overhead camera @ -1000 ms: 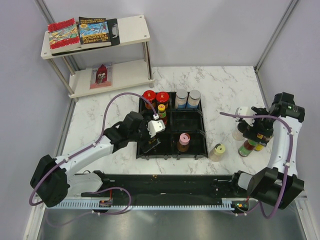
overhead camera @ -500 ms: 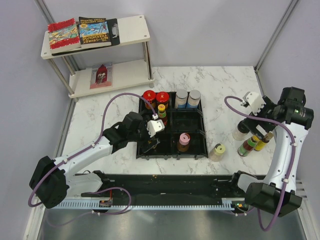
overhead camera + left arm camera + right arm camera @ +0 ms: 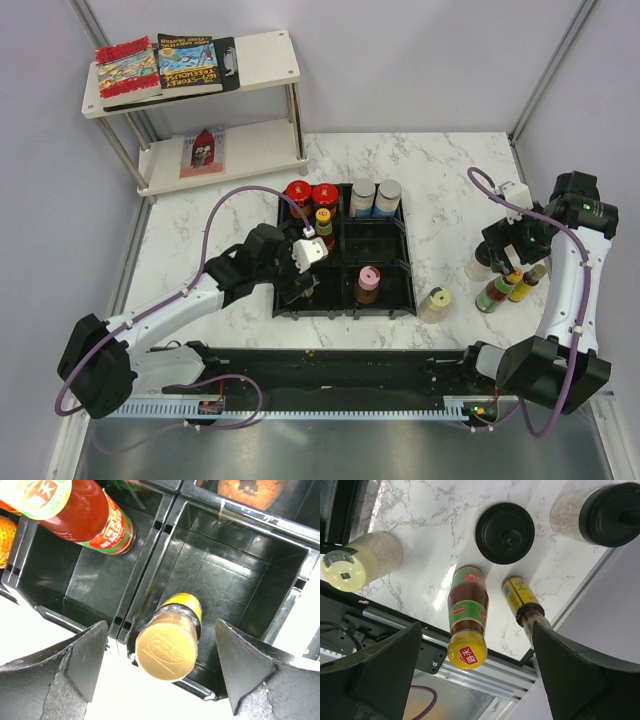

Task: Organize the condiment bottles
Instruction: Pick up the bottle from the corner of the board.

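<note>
The right gripper moves down and slightly back next and brings its fingers around the yellow-capped sauce bottle [image 3: 467,615] below the cap.
My left gripper [image 3: 162,672] is open, its fingers on either side of a gold-capped bottle [image 3: 166,647] that stands in the front-left compartment of the black tray [image 3: 150,565]. The fingers are apart from the bottle. A red sauce bottle [image 3: 95,517] stands in the compartment behind it. My right gripper [image 3: 475,667] is open above loose condiment bottles on the table's right side. Beneath it stand a yellow-capped brown sauce bottle [image 3: 467,615] and a dark bottle with a yellow label [image 3: 520,597]. Nothing is held.
Two black-capped jars [image 3: 504,532] [image 3: 607,512] and a cream-capped jar [image 3: 360,560] stand near the right gripper. The tray [image 3: 345,312] also holds two red-capped bottles [image 3: 298,190], two silver-capped jars [image 3: 362,192] and a pink-capped jar [image 3: 368,277]. A shelf with books [image 3: 190,95] stands at the back left.
The right arm rose a little and shifted slightly, staying over the bottles on the right. The left arm has barely moved, and both grippers stayed open.
</note>
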Controlling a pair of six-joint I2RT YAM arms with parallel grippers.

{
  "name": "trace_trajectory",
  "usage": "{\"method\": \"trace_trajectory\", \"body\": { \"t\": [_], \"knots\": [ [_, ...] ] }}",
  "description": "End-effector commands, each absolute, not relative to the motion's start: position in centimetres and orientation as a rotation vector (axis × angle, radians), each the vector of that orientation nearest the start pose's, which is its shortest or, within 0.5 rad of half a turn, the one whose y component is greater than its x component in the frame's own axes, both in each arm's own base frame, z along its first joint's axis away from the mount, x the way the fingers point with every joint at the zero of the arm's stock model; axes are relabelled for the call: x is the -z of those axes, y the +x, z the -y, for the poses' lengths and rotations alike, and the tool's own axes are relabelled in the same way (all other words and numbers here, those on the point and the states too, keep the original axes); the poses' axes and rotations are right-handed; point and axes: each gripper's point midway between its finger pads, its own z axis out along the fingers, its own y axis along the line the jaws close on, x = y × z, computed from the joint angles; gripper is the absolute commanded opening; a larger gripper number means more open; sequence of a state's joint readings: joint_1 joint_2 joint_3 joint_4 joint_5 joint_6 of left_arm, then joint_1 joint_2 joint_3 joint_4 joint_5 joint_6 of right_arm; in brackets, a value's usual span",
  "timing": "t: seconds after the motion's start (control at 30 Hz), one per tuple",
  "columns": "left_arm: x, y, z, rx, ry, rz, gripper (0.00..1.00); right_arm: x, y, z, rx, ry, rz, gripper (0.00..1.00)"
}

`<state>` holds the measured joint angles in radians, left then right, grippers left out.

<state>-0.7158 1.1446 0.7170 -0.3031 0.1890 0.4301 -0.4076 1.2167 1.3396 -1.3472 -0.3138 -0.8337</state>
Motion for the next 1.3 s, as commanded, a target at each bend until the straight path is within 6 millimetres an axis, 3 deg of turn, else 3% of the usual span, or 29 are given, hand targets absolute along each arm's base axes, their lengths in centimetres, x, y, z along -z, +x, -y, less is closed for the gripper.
{"method": "trace_trajectory", "body": {
  "t": [0.0,0.13,0.33,0.6,0.9,1.1,1.27],
  "knots": [
    [-12.2,23.6,22.2,0.332,1.319,-1.838,0.94,-18.7,17.4,6.1,-0.123,-0.617,-2.776,0.98],
    [-12.1,23.6,22.3,0.332,1.323,-1.837,0.94,-17.1,16.2,6.5,-0.124,-0.658,-2.841,0.98],
    [-11.9,23.6,22.3,0.333,1.325,-1.839,0.94,-16.4,15.6,7.2,-0.104,-0.697,-2.889,0.96],
    [-11.7,23.6,22.2,0.332,1.325,-1.839,0.94,-15.2,15.6,6.5,-0.198,-0.719,-2.906,0.88],
    [-11.7,23.5,22.4,0.342,1.329,-1.837,0.95,-14.6,16.0,5.6,-0.303,-0.731,-2.886,0.87],
    [-12.4,23.2,22.5,0.367,1.325,-1.817,0.95,-14.5,16.0,5.2,-0.322,-0.731,-2.873,0.74],
    [-13.1,23.0,22.6,0.375,1.320,-1.800,0.95,-14.4,15.5,5.4,-0.298,-0.740,-2.882,0.57]
  ]
}}
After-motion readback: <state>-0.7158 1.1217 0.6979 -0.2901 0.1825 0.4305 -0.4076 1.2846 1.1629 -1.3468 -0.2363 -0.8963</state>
